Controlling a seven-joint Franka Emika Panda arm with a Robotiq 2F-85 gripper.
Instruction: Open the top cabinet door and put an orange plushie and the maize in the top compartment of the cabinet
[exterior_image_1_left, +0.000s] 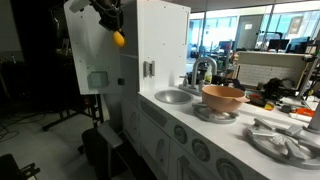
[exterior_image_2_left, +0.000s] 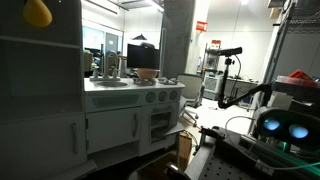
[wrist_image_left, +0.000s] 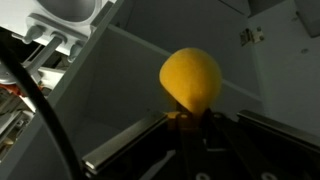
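Note:
The top compartment is outward of my gripper with its door open, so I need to move outward over the shelf of the top compartment (exterior_image_2_left: 60, 25) and release the orange plushie.
The orange plushie (exterior_image_1_left: 119, 38) is a round yellow-orange ball held in my gripper (exterior_image_1_left: 108, 20), high up beside the tall white cabinet (exterior_image_1_left: 162, 40). The top cabinet door (exterior_image_1_left: 92, 45), with its pale grey-green square handle, stands swung open to the left of the gripper. The plushie hangs between this open door and the cabinet front. In the wrist view the plushie (wrist_image_left: 191, 78) sits at the tips of my shut gripper (wrist_image_left: 190, 120), with grey cabinet panels behind. It also shows at the top left of an exterior view (exterior_image_2_left: 37, 12). I cannot make out the maize.
A tan bowl (exterior_image_1_left: 223, 96) stands on the countertop next to the sink (exterior_image_1_left: 172, 96) and faucet (exterior_image_1_left: 200, 70). Round knobs line the counter front (exterior_image_1_left: 190, 140). The play kitchen (exterior_image_2_left: 130, 95) faces a lab with a second robot (exterior_image_2_left: 285, 120).

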